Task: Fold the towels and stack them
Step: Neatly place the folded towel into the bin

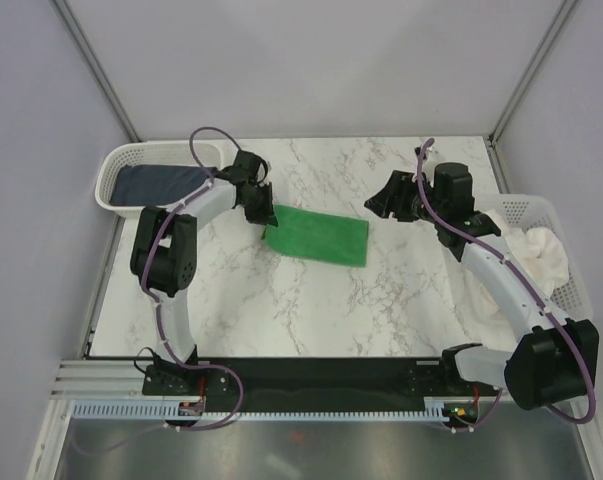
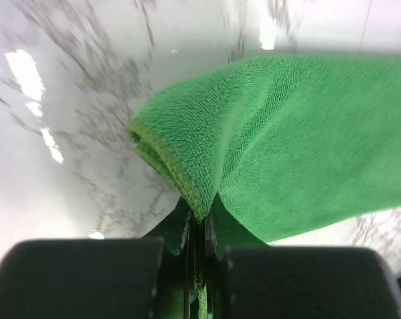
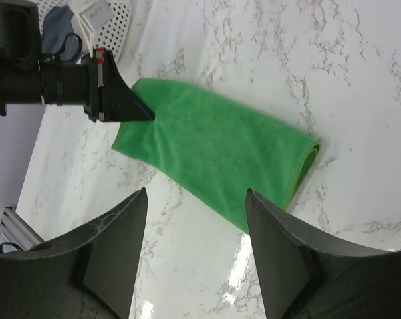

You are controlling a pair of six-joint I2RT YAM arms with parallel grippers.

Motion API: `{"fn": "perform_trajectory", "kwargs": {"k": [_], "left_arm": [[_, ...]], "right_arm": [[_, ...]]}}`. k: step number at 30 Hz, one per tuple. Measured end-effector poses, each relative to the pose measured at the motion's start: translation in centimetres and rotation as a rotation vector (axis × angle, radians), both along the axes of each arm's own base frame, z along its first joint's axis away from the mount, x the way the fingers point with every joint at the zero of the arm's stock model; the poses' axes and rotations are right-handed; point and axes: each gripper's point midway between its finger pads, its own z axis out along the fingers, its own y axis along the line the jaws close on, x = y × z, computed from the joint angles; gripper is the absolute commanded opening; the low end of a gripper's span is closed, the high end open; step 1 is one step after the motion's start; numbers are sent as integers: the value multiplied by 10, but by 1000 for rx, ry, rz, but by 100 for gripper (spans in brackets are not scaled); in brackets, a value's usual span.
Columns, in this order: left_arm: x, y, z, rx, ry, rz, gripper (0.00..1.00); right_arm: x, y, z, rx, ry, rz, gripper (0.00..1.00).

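Note:
The navy towel is flat in its basket. My left gripper next rises, moves outward to that towel's end by the basket's side (image 1: 131, 186), lowers and releases.
The green towel (image 1: 318, 235) lies folded in a long strip on the marble table (image 1: 381, 310). My left gripper (image 1: 264, 215) is shut on its left corner; the left wrist view shows the hemmed edge of the towel (image 2: 286, 139) pinched between the closed jaws (image 2: 201, 219). My right gripper (image 1: 381, 200) hovers open just off the towel's right end, holding nothing. In the right wrist view the towel (image 3: 213, 153) lies beyond the spread fingers (image 3: 195, 191), and the left gripper (image 3: 143, 113) sits at its far corner. The navy towel (image 1: 156, 182) and the white towel (image 1: 541, 255) each rest in a basket.
A white mesh basket (image 1: 116, 165) stands at the table's back left corner, holding the navy towel. A second white basket (image 1: 571, 275) sits along the right edge, beside the right arm. Grey walls close in the table at the back and sides.

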Motion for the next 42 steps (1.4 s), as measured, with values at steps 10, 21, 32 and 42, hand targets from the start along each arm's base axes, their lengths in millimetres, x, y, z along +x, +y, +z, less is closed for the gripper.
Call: {"fn": "perform_trajectory", "kwargs": {"k": [10, 21, 32, 42], "left_arm": [[84, 31, 70, 244, -171, 38, 2], [135, 123, 107, 448, -215, 132, 2], [138, 264, 114, 657, -187, 316, 2], [155, 345, 105, 747, -224, 440, 2]], "right_arm": [[-1, 1, 10, 8, -18, 8, 69], [-1, 3, 14, 0, -35, 29, 69], [-1, 7, 10, 6, -24, 55, 69], [-3, 11, 11, 15, -25, 77, 69]]}}
